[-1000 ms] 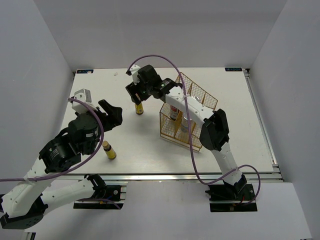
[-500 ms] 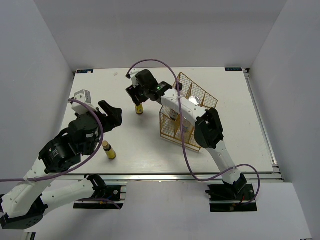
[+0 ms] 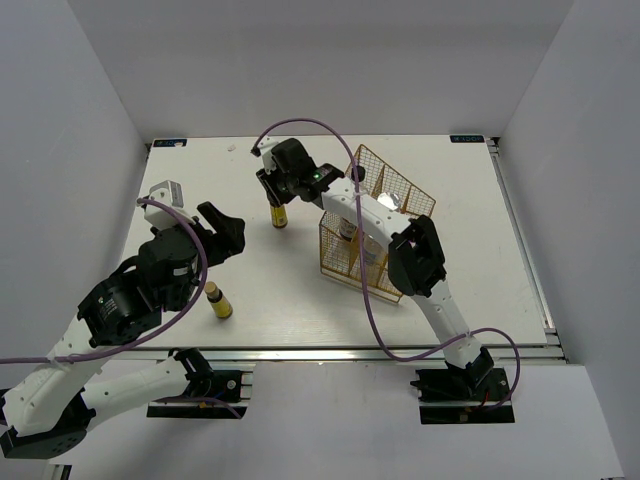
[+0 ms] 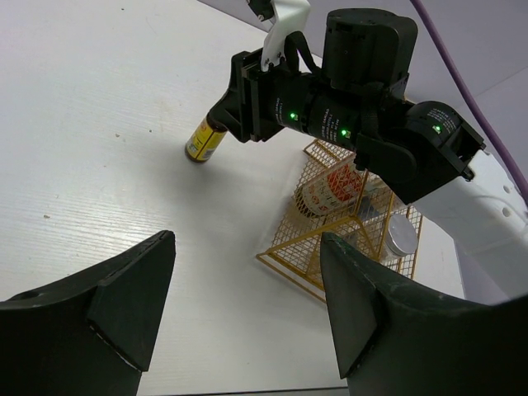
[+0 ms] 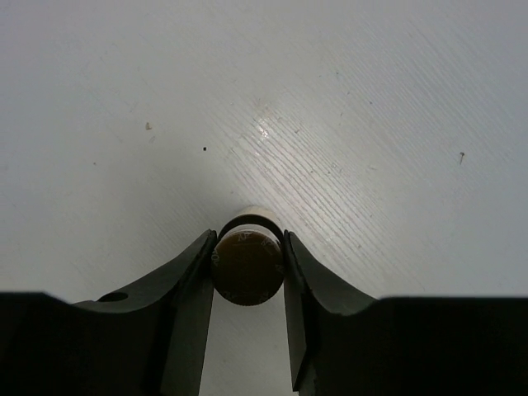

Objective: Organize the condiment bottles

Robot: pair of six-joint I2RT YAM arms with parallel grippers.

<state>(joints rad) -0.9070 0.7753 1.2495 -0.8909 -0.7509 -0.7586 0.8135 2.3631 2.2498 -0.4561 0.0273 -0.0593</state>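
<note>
The basket [image 3: 338, 268] holding bottles lies right of my right gripper in the top view, so next I lift across, lower into the basket's section past the silver lid and release.
An amber-yellow bottle [image 3: 279, 216] with a gold cap stands upright on the table at the back centre. My right gripper [image 3: 275, 196] is shut on its cap [image 5: 247, 266], one finger on each side; the left wrist view shows this bottle [image 4: 204, 141] too. A second amber bottle [image 3: 218, 302] stands alone near the front left. My left gripper [image 3: 226, 228] is open and empty [image 4: 247, 241], hovering above the table between the two. A clear bottle with a red label [image 4: 328, 186] and a white one with a silver lid [image 4: 401, 235] sit in the gold wire basket [image 3: 338, 268].
The gold wire basket [image 4: 290, 270] stands right of centre, under my right forearm. White walls close the table on three sides. A purple cable loops over my right arm.
My right arm's forearm shifted slightly left over the basket while the gripper moved down and closed on the amber bottle's cap. The bottle and my left arm have not moved.
</note>
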